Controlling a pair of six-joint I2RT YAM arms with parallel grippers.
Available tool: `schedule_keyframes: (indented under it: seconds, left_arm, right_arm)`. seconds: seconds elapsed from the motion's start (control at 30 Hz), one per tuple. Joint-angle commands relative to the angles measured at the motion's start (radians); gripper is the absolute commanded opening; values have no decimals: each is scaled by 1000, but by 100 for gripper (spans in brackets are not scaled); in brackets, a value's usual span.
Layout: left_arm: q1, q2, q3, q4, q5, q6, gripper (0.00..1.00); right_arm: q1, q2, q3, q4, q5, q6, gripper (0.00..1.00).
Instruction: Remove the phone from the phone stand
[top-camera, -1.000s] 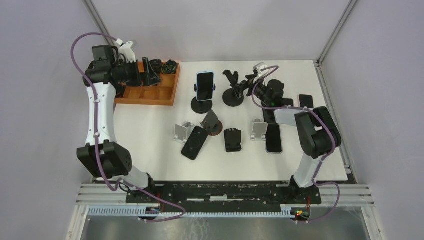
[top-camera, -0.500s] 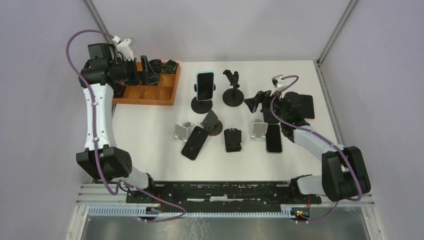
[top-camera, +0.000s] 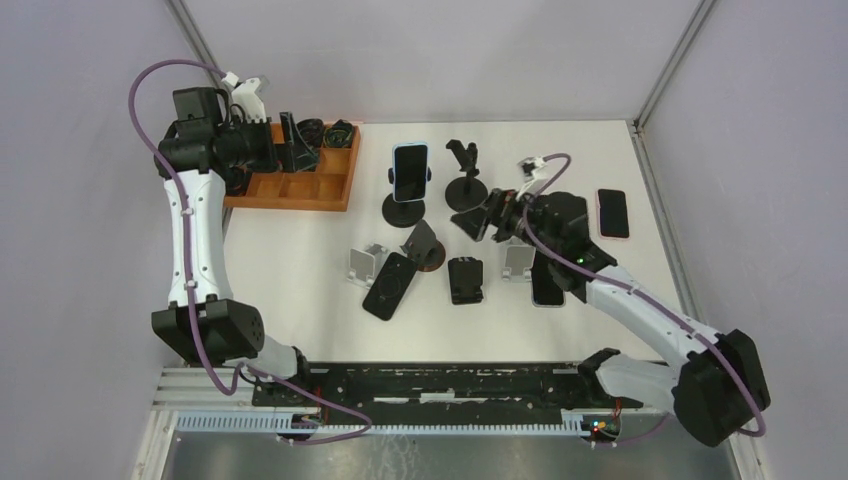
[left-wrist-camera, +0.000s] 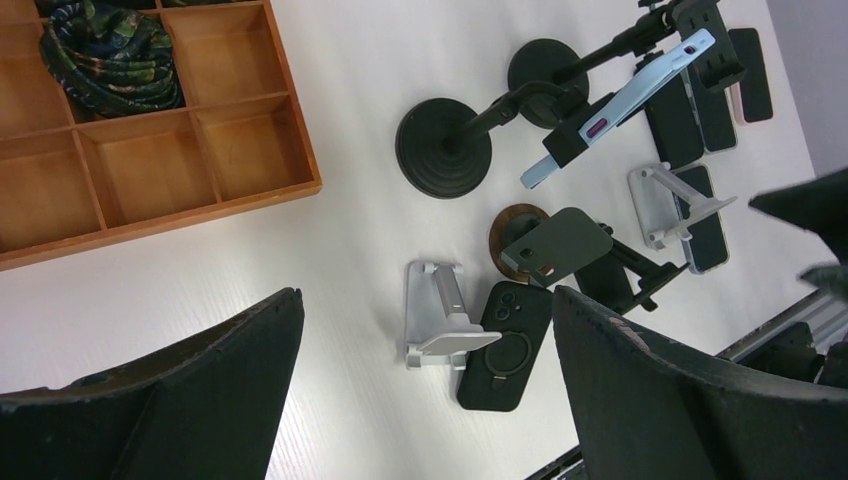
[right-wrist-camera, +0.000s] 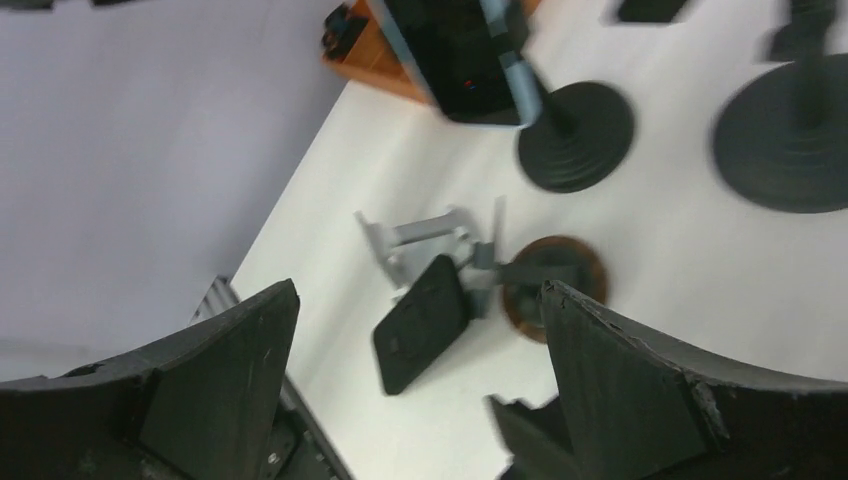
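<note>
My right gripper should next move down and back to the black-cased phone's near end (top-camera: 381, 302) (right-wrist-camera: 398, 355), because that end is clear of stands and lies below and to the left in the top view.
A phone in a light blue case (top-camera: 409, 170) is clamped upright in a black phone stand with a round base (top-camera: 404, 211), at the back middle of the table. It also shows in the left wrist view (left-wrist-camera: 625, 100) and, blurred, in the right wrist view (right-wrist-camera: 460, 50). My right gripper (top-camera: 480, 222) is open and empty, to the right of and nearer than that stand, beside an empty black stand (top-camera: 465, 190). My left gripper (top-camera: 297, 148) is open and empty, raised over the wooden tray (top-camera: 300, 190).
In front of the stand are a black-cased phone lying flat (top-camera: 390, 285), a silver stand (top-camera: 365, 263), a wood-based stand (top-camera: 425, 248), a black folding stand (top-camera: 466, 280), another silver stand (top-camera: 518, 260) and a dark phone (top-camera: 547, 277). Another phone (top-camera: 612, 212) lies at the right.
My right arm has swung nearer from the back, its gripper now beside the empty black stand. My left arm has barely moved.
</note>
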Motion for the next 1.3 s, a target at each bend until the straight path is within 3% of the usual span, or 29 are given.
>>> schedule_keyframes:
  seconds: [0.0,0.17,0.33,0.63,0.83,0.97,1.27]
  left_arm:
    - [8,-35,49,-11,19,53,100]
    - [9,-42,63,-18,10,60,100]
    - [9,-53,66,-43,1,87,100]
    - [9,-81,51,-56,-12,118,100]
    - [9,-80,60,-60,-19,132,100]
    - [10,-82,63,-65,-23,146,100]
    - [9,-81,53,-69,-27,173,100]
  right_arm:
    - [253,-65,92,-231,350,45,97]
    - [498,31,93,-262,554,151,95]
    - [585,225,127,-247,563,225,94]
    - [618,495,157,-18,508,228,88]
    - [617,616,163,81,442,319,81]
    - [632,619,156,100,483,339,76]
    - [665,359,80,-125,783,222,84]
